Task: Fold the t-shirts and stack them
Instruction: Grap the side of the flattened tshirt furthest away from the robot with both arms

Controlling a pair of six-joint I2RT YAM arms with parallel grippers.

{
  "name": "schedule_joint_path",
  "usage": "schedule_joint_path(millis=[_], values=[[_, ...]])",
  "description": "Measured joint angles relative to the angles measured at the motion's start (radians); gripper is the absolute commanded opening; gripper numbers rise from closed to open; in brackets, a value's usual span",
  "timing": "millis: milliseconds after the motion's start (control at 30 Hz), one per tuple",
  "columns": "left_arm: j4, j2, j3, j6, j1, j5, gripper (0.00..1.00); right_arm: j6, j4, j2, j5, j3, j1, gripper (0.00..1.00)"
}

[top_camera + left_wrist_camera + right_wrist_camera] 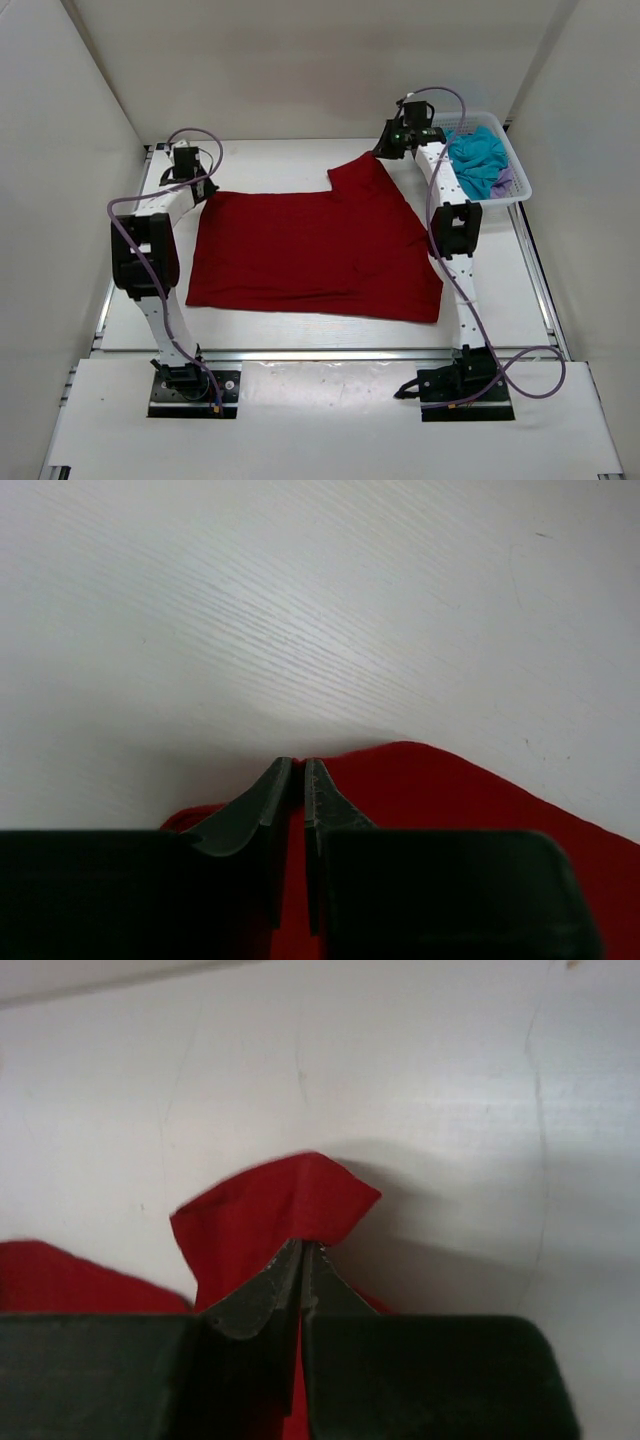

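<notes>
The t-shirt's near side is already folded in. My left gripper should bring its corner of the t-shirt back over the red t-shirt and let go of it around the middle of the t-shirt, well short of the near edge.
A red t-shirt lies spread flat across the middle of the table. My left gripper is at its far left corner, shut on the red cloth edge. My right gripper is at the far right sleeve corner, shut on a raised fold of the red cloth. A teal-blue t-shirt and a pale lavender t-shirt lie bunched in the white basket at the back right.
The white basket stands right beside the right arm's forearm. White walls enclose the table on the left, back and right. A metal rail runs along the table's near edge.
</notes>
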Motion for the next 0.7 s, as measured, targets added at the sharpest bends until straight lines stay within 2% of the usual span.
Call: schedule_joint_path(millis=[233,367,467,567,700], values=[[0.011,-0.094,-0.116,-0.015,0.027,0.032,0.0,-0.111,-0.322,-0.121,0.131,0.0,0.095,0.01],[0.015,-0.15,-0.174,-0.014,0.04,0.041,0.0,-0.136,-0.417,-0.208,0.192,-0.044,0.146,0.0],[0.019,-0.185,-0.205,-0.014,0.047,0.048,0.0,-0.152,-0.447,-0.301,0.233,-0.148,0.17,0.0],[0.021,-0.205,-0.224,-0.016,0.05,0.056,0.0,-0.172,-0.401,-0.459,0.261,-0.397,0.178,0.0],[0.022,-0.213,-0.229,-0.018,0.048,0.065,0.0,-0.18,-0.204,-0.776,0.257,-0.961,0.168,0.0]])
